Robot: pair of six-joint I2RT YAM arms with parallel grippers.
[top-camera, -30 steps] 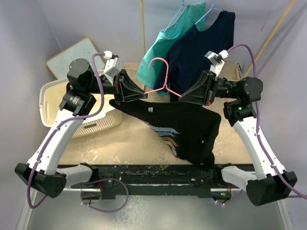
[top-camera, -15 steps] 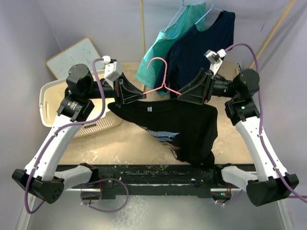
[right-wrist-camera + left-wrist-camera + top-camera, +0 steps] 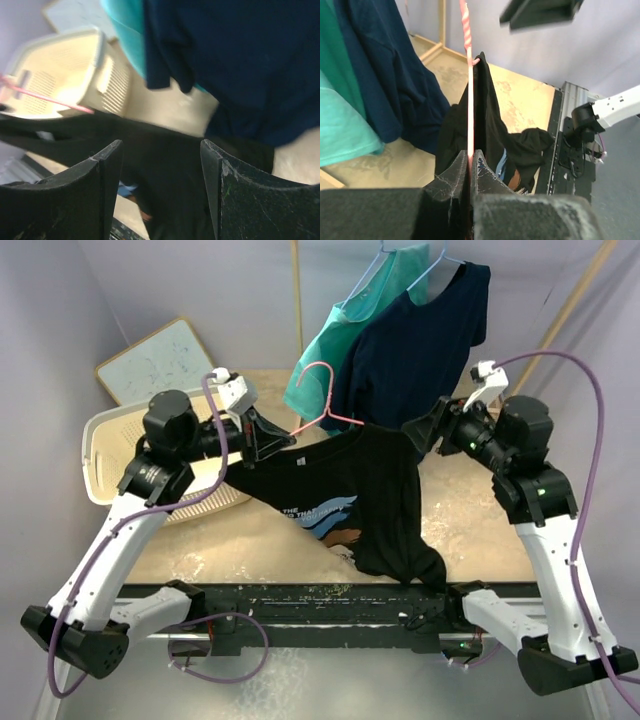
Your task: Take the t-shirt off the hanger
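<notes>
I should next lower my right gripper a little onto the t-shirt's fold there and close it. The t-shirt's shoulder hangs past the end of the pink hanger, beside my open fingers.
In the top view, my left gripper (image 3: 268, 436) is shut on the thin pink hanger (image 3: 322, 390), holding it up above the table. The black t-shirt (image 3: 350, 490) with a blue print hangs from the hanger, and its lower end trails onto the table's near edge. In the left wrist view the jaws pinch the pink hanger (image 3: 470, 100), with the black t-shirt (image 3: 487, 115) draped beside it. My right gripper (image 3: 418, 430) stands open just right of the shirt's upper edge and holds nothing. In the right wrist view the right gripper (image 3: 160, 150) has the t-shirt (image 3: 170, 165) below its spread fingers.
A cream laundry basket (image 3: 105, 455) sits at the left with a white board (image 3: 155, 360) behind it. A navy shirt (image 3: 420, 340) and a teal shirt (image 3: 350, 330) hang on a wooden rack at the back. The black rail (image 3: 320, 600) runs along the near edge.
My right gripper has opened, let go at the shirt's right shoulder and drawn back to the right. The hanger has tilted and the shirt has swung left, its lower end staying about where it was.
</notes>
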